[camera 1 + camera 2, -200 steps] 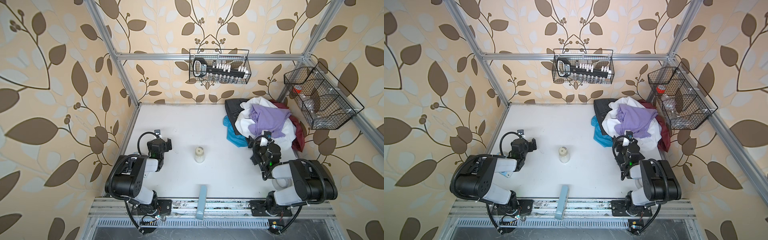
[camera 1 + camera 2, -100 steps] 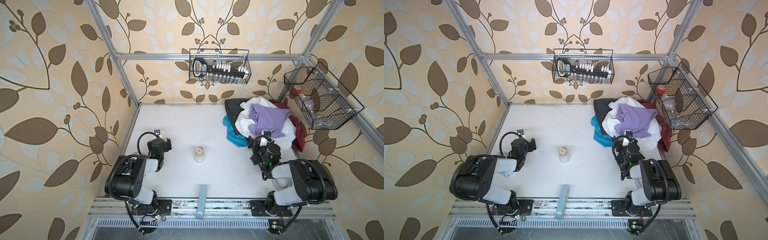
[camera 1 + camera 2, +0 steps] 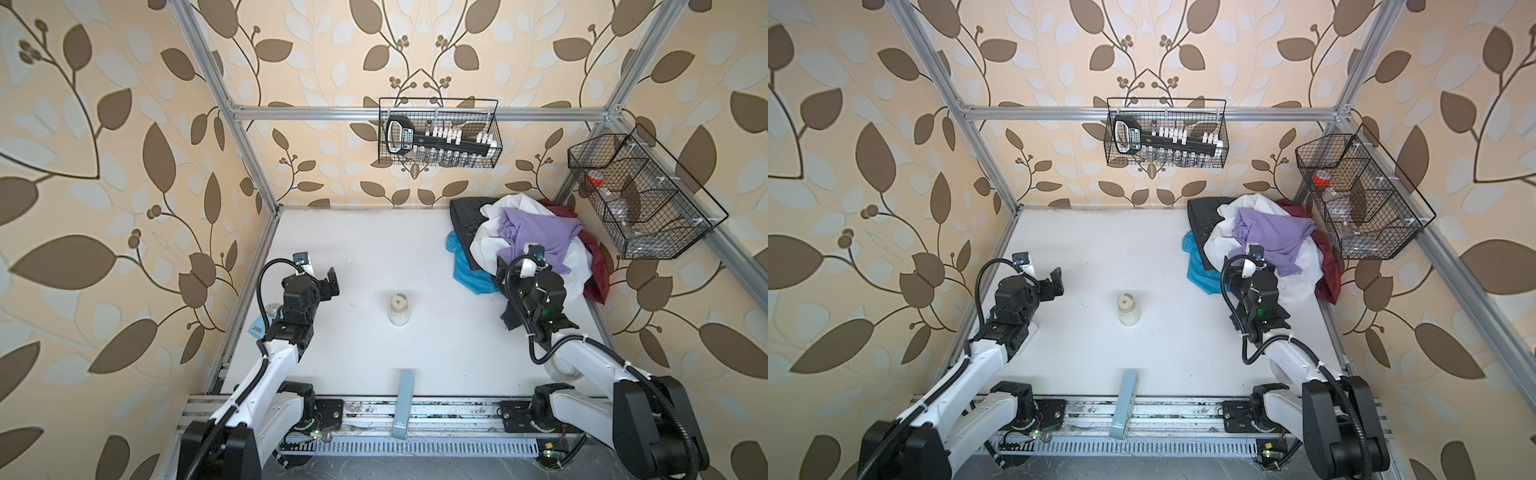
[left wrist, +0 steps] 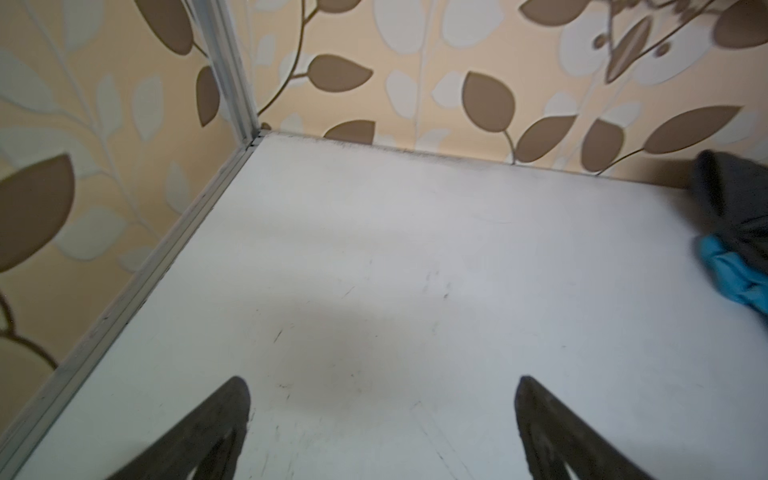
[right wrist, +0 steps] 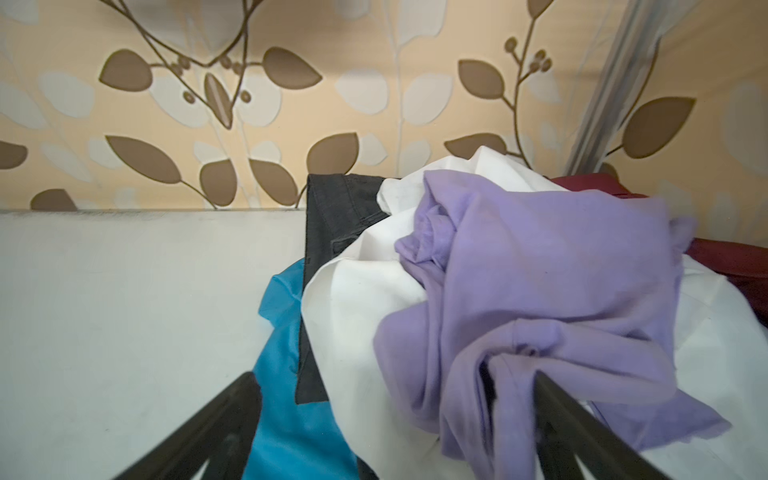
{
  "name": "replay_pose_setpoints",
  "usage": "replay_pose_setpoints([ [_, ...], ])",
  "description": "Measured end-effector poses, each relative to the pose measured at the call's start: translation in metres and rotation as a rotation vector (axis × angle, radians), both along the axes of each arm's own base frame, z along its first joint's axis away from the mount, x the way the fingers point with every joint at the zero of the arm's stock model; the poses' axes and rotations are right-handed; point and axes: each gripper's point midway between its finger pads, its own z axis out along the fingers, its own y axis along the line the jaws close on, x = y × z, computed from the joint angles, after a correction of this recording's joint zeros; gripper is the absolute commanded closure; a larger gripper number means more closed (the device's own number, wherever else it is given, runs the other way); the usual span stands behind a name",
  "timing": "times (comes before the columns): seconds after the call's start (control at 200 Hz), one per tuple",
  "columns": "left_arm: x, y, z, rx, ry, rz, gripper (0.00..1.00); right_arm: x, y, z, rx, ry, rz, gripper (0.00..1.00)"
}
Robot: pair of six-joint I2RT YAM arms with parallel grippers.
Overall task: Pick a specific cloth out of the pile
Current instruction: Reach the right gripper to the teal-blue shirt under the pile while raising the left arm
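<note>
I should next move my right gripper away from the lilac fold and tip it down onto the turquoise cloth's near edge (image 3: 473,284), because that part of the cloth lies uncovered beside the pile.
The cloth (image 3: 462,266) is turquoise-blue and sticks out from under the left edge of the pile (image 3: 530,232) at the back right in both top views. Only a strip of it shows, with white, lilac, black and dark red cloths heaped over the remainder. My right gripper (image 5: 395,376) is open at the pile's near edge. One finger stands beside the turquoise cloth (image 5: 291,415) and the other against a lilac fold. My left gripper (image 3: 329,284) hangs open over bare table at the left, holding nothing. The left wrist view catches the cloth (image 4: 731,274) far off.
A small white jar (image 3: 399,309) stands mid-table. A blue-grey bar (image 3: 405,405) lies across the front rail. Wire baskets hang on the back wall (image 3: 438,133) and the right wall (image 3: 640,195). A blue card (image 3: 262,320) lies by the left rail.
</note>
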Motion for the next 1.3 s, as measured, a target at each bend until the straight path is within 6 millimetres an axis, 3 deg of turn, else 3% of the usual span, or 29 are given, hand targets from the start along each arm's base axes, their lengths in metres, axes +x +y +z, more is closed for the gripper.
replay_pose_setpoints([
  [0.135, -0.015, -0.029, 0.022, -0.073, -0.070, -0.164, 0.01, 0.014, 0.036, 0.020, 0.006, 0.083, 0.123, 0.01],
  [0.23, -0.020, -0.052, 0.023, -0.115, -0.066, -0.296, 0.01, 0.015, 0.064, 0.011, 0.007, 0.178, 0.215, 0.02],
  [0.3, -0.023, -0.067, 0.013, -0.142, -0.023, -0.377, 0.01, 0.012, 0.081, -0.009, 0.012, 0.268, 0.281, 0.05],
  [0.425, -0.026, -0.089, -0.008, -0.197, 0.091, -0.504, 0.01, -0.001, 0.103, -0.064, 0.007, 0.463, 0.354, 0.06],
  [0.53, -0.030, -0.103, -0.011, -0.226, 0.132, -0.581, 0.01, -0.013, 0.114, -0.102, -0.001, 0.596, 0.388, 0.07],
  [0.65, -0.037, -0.116, -0.002, -0.237, 0.123, -0.664, 0.01, -0.015, 0.117, -0.125, 0.002, 0.681, 0.385, 0.07],
  [0.95, -0.063, -0.149, 0.012, -0.270, 0.102, -0.885, 0.01, 0.001, 0.113, -0.146, 0.004, 0.742, 0.315, 0.08],
  [1.305, -0.088, -0.167, 0.028, -0.293, 0.059, -1.060, 0.01, 0.009, 0.094, -0.167, -0.033, 0.792, 0.185, 0.07],
])
